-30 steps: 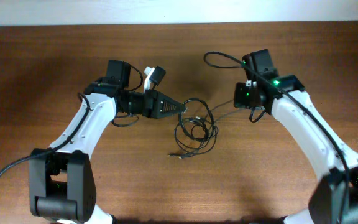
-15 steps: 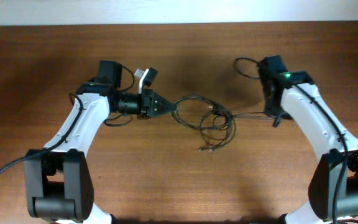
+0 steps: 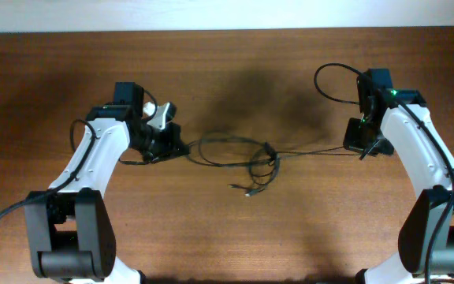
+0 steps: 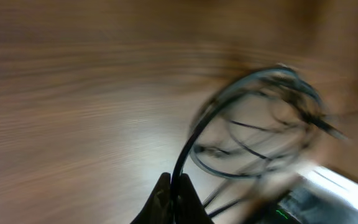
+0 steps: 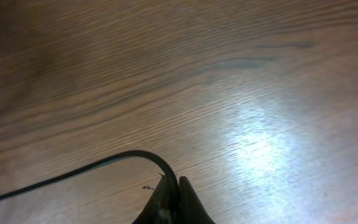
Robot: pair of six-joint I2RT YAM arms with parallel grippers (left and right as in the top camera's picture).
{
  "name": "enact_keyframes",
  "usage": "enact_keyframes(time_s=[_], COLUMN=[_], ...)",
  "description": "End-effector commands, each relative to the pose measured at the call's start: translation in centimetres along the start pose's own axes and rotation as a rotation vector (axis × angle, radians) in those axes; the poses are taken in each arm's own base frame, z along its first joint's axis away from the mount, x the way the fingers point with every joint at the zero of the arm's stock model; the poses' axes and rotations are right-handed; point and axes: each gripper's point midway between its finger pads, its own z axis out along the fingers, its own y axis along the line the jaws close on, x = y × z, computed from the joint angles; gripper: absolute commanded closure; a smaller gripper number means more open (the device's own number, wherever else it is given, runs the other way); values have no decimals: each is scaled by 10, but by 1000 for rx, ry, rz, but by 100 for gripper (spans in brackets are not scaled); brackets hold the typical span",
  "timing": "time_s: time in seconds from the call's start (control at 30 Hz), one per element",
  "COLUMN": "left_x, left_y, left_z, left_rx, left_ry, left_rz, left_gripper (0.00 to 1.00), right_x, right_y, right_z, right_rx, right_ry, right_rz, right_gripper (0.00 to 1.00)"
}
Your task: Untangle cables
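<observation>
The tangle's loops still cross each other, so my left gripper needs to pull to the left in the overhead view, then release the cord and move toward the loops.
The cables (image 3: 252, 162) lie as a loose tangle of thin black cords at mid-table, drawn out sideways, with a small plug end (image 3: 248, 192) trailing toward the front. My left gripper (image 3: 184, 147) is shut on a cord at the tangle's left end. In the blurred left wrist view the gripper (image 4: 175, 194) pinches a black cord that rises into the loops (image 4: 253, 124). My right gripper (image 3: 358, 148) is shut on a cord, with two strands (image 3: 314, 151) pulled taut from the tangle. The right wrist view shows that gripper (image 5: 174, 191) with the cord (image 5: 98, 165) arcing off to the left.
A thicker black cable (image 3: 333, 85) loops off the right arm behind its wrist. The brown wooden table (image 3: 227, 237) spreads around the tangle, with its back edge (image 3: 227, 31) against a pale wall.
Both arms have pulled apart, the left gripper going left and the right gripper going right and forward. The tangle has been stretched out wider and flatter between them.
</observation>
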Motion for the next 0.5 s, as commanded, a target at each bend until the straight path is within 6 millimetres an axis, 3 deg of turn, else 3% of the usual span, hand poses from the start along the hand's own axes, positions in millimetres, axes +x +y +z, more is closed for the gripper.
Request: enact_keyframes(time_s=[0.0,0.17,0.33,0.47], left_x=[-8,-14,-22,-28], left_y=[75,116,140,152], left_z=[-18,-44,-71,-82], left_rx=[-419,-693,-886,-908], left_ry=[-80,-174,-282,-342], left_rz=[-132,-214,-278,-344], left_gripper=[100,100,100,95], right_x=[1,8,8,8], right_y=[10,33,34,34], right_z=[0,-3,-2,-2], right_rx=[-71,-209,-214,-214], right_ry=[20,42,45,45], right_rz=[-92,-198,-200,-200], right_gripper=[96,96,96,96])
